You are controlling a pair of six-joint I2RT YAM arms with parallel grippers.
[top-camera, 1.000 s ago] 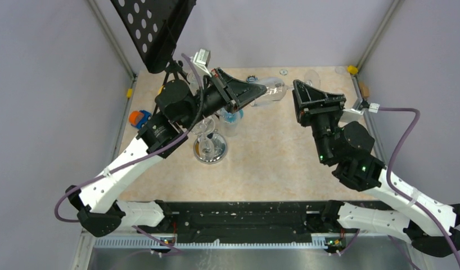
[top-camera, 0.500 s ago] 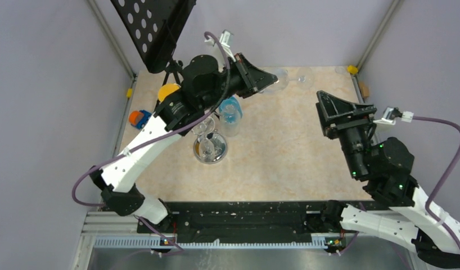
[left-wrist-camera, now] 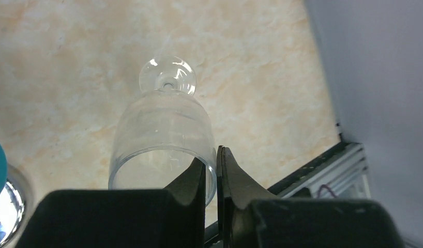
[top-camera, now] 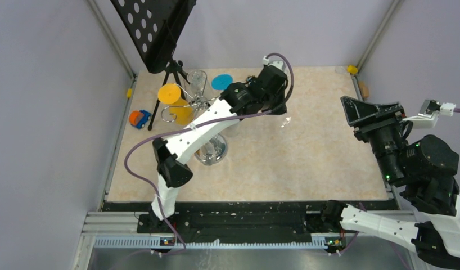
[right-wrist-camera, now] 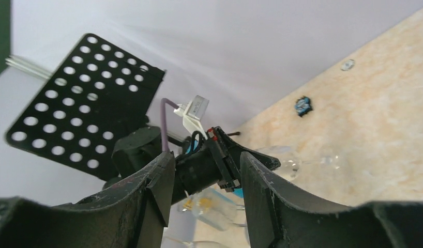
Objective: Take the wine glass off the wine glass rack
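Note:
I will lower the glass next with my left gripper, its foot toward bare table, until the foot stands there. Then I will let go of the rim of the glass, since the glass hangs clear of the rack.
My left gripper (left-wrist-camera: 210, 155) is shut on the rim of a clear wine glass (left-wrist-camera: 163, 129), one finger inside the bowl and one outside. The glass points away from the wrist, with its round foot (left-wrist-camera: 168, 75) toward the table. From above, the left gripper (top-camera: 274, 106) hangs over the table's middle back, and only a glint of the wine glass (top-camera: 285, 120) shows. The wine glass rack (top-camera: 211, 151), a silver wire tree on a chrome base, stands to the left, apart from the held glass. My right gripper (top-camera: 351, 112) is open and empty at the right edge.
Glasses with an orange foot (top-camera: 170, 93) and a blue foot (top-camera: 222, 81) hang on the rack. A black tripod stand with a perforated plate (top-camera: 154, 28) stands at the back left. A small toy car (top-camera: 139, 118) lies by the left wall.
The left arm has swung right and forward, carrying the wine glass away from the rack and tipping it downward. The right arm has pulled back toward the right edge.

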